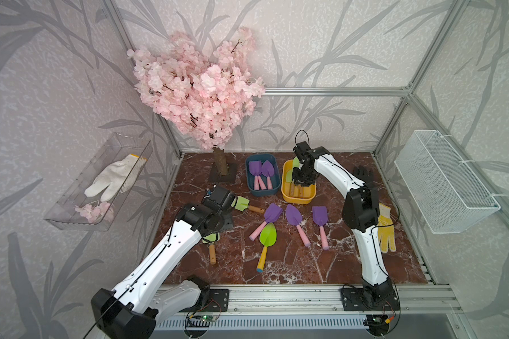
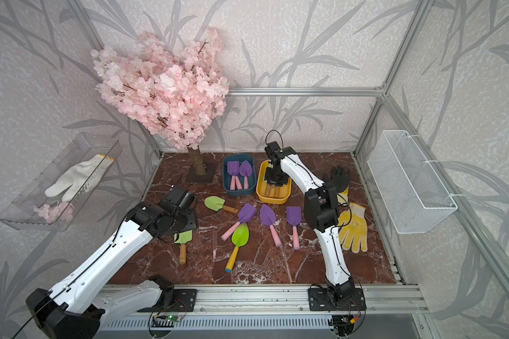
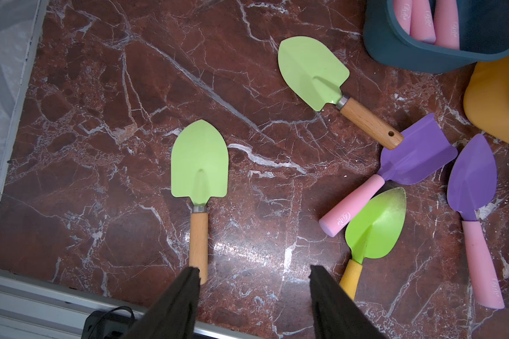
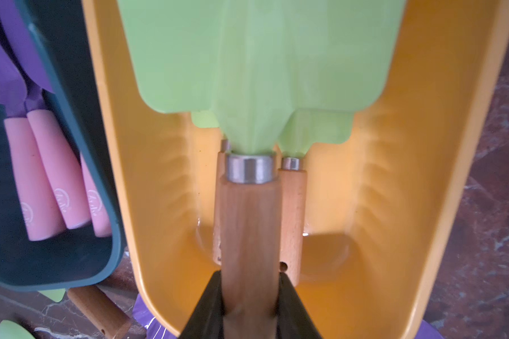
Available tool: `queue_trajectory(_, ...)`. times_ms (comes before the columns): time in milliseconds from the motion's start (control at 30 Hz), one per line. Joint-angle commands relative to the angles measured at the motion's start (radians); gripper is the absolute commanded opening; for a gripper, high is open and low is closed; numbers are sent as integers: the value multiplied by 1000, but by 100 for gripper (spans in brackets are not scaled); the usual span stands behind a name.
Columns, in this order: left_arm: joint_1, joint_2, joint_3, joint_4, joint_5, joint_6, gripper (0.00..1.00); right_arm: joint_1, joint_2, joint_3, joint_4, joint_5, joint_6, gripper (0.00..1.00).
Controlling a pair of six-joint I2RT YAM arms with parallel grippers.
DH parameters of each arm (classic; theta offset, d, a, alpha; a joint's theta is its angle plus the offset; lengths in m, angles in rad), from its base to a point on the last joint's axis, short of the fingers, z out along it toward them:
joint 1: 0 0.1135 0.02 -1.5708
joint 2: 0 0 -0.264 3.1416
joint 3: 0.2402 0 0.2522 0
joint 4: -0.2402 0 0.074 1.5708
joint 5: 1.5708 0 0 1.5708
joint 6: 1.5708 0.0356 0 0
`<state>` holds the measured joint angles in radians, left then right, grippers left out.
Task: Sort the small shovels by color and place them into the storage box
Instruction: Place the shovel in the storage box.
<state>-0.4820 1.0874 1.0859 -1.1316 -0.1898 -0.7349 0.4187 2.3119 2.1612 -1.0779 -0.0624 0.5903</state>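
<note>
Green shovels lie beneath the green shovel's wooden handle. Next, my right gripper lowers toward the yellow box's bare bottom away from the blue box (image 1: 262,192) and releases the handle.
My right gripper (image 4: 249,276) is shut on the wooden handle of a green shovel (image 4: 249,211), held over the yellow box (image 4: 453,146), where other green shovels lie beneath it. The blue box (image 1: 262,192) beside it holds purple shovels (image 1: 267,168) with pink handles. My left gripper (image 3: 254,268) is open above the table, one fingertip next to the handle end of a green shovel (image 3: 199,164). Loose on the table are another green shovel (image 3: 312,70), a bright green yellow-handled shovel (image 3: 376,223) and three purple shovels (image 1: 273,212) (image 1: 293,214) (image 1: 319,215).
A pink blossom tree (image 1: 200,88) stands on its base (image 1: 222,173) at the back left. A yellow glove (image 1: 387,232) and a black glove (image 1: 363,173) lie by the right arm. A wire basket (image 1: 444,182) and a clear shelf (image 1: 71,217) with a white glove hang on the side walls.
</note>
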Motion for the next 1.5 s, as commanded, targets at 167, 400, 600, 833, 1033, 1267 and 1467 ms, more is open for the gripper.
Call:
queue_trajectory(167, 5, 8, 16, -4, 3, 0, 63, -31, 10, 24, -65, 22, -21, 23)
queue_trajectory(400, 7, 11, 17, 0, 3, 0, 63, -31, -6, -52, -35, 12, -15, 23)
queue_trajectory(600, 6, 11, 12, 0, 4, 0, 63, -29, -27, -125, -4, 10, -17, 23)
queue_trajectory(833, 5, 17, 18, 2, 5, 2, 63, -29, -34, -164, 11, 22, -24, 23)
queue_trajectory(1033, 5, 12, 17, 0, 0, 2, 63, -29, -26, -160, 9, 32, -33, 23)
queue_trajectory(1267, 6, 10, 13, -4, -3, 2, 63, -31, -13, -148, 3, 32, -44, 25)
queue_trajectory(1467, 7, 10, 13, -1, -3, 3, 63, -37, -6, -149, -1, 33, -47, 27)
